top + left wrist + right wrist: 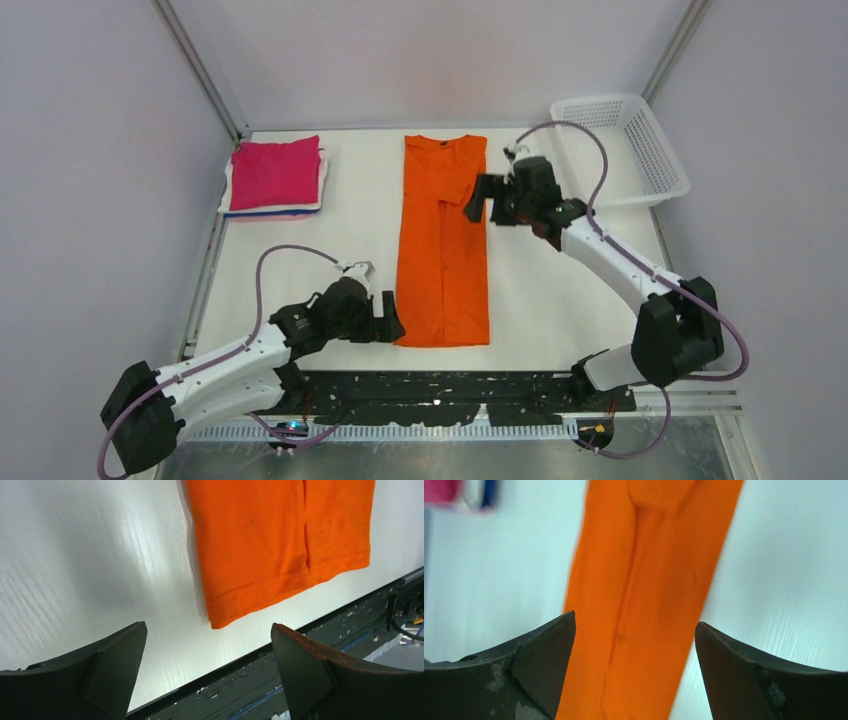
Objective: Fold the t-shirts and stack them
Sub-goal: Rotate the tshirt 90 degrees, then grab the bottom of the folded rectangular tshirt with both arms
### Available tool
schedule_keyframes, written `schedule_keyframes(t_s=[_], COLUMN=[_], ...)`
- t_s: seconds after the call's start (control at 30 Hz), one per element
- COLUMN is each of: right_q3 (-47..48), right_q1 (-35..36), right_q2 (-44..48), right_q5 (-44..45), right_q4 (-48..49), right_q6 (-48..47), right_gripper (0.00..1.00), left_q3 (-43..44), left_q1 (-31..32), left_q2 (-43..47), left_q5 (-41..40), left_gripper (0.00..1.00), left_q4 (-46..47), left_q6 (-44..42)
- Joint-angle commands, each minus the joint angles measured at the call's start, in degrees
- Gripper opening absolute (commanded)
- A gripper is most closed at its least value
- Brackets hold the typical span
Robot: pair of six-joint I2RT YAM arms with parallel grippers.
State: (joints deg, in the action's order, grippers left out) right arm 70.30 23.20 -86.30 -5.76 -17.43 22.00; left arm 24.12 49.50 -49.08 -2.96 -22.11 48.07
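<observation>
The robot next needs to lower its left gripper onto the orange t-shirt's near hem corner (401, 344) (216, 623) on the side of the magenta stack and close it, since that corner is centered ahead of the gripper's open fingers.
An orange t-shirt (443, 240) lies flat in the middle of the table, folded into a long narrow strip with its collar at the far end. My left gripper (390, 318) is open just left of the strip's near hem, holding nothing; the left wrist view shows that hem (280, 555) ahead of the spread fingers. My right gripper (478, 198) hovers open by the strip's right edge near the top, and the orange cloth (644, 605) runs below between its fingers, untouched. A folded stack topped by a magenta-pink t-shirt (275, 172) sits at the far left, white and blue edges showing underneath.
A white lattice basket (655, 150) stands at the far right corner. The dark mounting rail (450, 395) runs along the near table edge, close to the left gripper. Grey walls and metal frame posts enclose the table on the left, right and back.
</observation>
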Motion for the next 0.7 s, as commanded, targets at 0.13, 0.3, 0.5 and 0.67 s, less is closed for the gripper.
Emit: schedule_keyframes(t_s=[0.13,0.3,0.5,0.67], right_q3=[-33.1,-37.9,-41.4,-43.1], right_q1=[8.1,14.5,19.6,21.4], right_q2=[18.1,23.7,27.5,29.4], right_q5=[-3.1,-5.8,-0.1,3.7], right_q4=[0.5,-2.2,-6.0,-8.1], right_q6=[11.0,14.6,19.7,21.7], right_gripper=[0.98,1.00,0.89,0.83], left_q3=[-1.4,-1.3,-0.8,-0.5], left_q1=[-1.4,-1.5,-1.5,-1.6], left_q2=[-3.6,-8.4,-14.9,-18.1], left_q5=[9.4,8.4,9.3,10.6], left_gripper=[0.79,0.67,0.56,0.26], left_q4=[6.2,6.6,9.5,9.0], left_q6=[-2.7,-2.6,-1.5,-1.3])
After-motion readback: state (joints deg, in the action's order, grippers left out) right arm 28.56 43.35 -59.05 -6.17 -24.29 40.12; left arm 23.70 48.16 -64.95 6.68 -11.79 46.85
